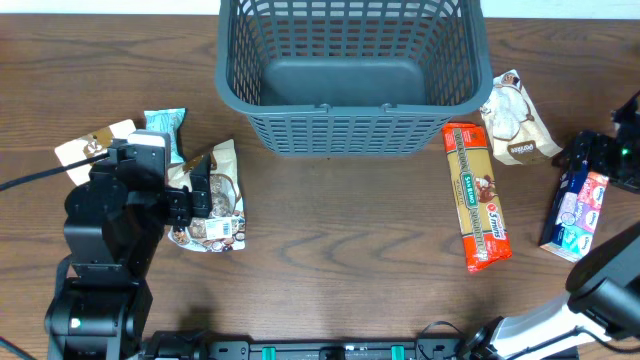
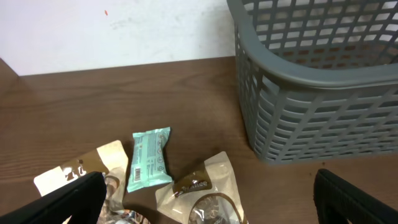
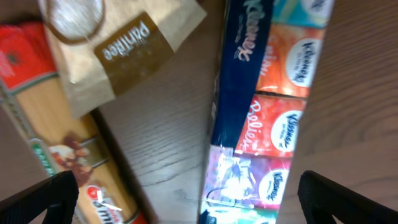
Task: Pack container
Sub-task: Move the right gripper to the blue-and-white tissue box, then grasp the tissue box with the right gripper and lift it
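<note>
My right gripper lowers to the middle of the Kleenex tissue pack next and closes across its narrow width, as it lies lengthwise between my fingers.
The container is a large dark grey lattice basket at the back centre, and nothing lies inside it; the left wrist view shows its corner. My left gripper hangs open above a brown and white snack pouch. A teal packet lies just behind the pouch. At the right, my right gripper is open over a Kleenex tissue pack. Neither gripper holds anything.
A long red and yellow spaghetti pack lies right of the basket. Behind it is a beige pouch. A beige packet sits at the far left. Bare wood runs in front of the basket.
</note>
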You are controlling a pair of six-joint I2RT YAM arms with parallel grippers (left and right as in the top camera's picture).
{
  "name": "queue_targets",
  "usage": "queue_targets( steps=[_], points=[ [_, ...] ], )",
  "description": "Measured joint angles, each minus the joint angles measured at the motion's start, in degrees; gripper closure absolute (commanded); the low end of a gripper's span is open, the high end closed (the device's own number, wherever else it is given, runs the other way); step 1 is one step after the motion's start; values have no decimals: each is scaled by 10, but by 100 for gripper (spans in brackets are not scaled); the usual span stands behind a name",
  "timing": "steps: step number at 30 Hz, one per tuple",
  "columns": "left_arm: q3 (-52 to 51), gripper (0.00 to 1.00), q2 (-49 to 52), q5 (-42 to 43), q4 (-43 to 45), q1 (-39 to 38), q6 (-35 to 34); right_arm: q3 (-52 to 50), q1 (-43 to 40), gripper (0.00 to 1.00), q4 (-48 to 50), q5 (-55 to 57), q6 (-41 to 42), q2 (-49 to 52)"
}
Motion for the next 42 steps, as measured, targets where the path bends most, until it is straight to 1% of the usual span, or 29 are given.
queue_targets(
  steps=[11,19,31,38,42],
  points=[
    [0,1,43,0,0,0,0,0,-5,1,12,94,-19,30],
    [0,1,56,0,1,0,0,-10,-33,1,19,112,-18,47],
    [0,1,59,0,13,0,0,-59,-34,1,64,111,-16,71],
    [0,1,59,0,13,0,0,-86,-34,10,94,100,-9,71],
    [0,1,59,0,13,0,0,-118,-34,12,118,93,1,71]
  ],
)
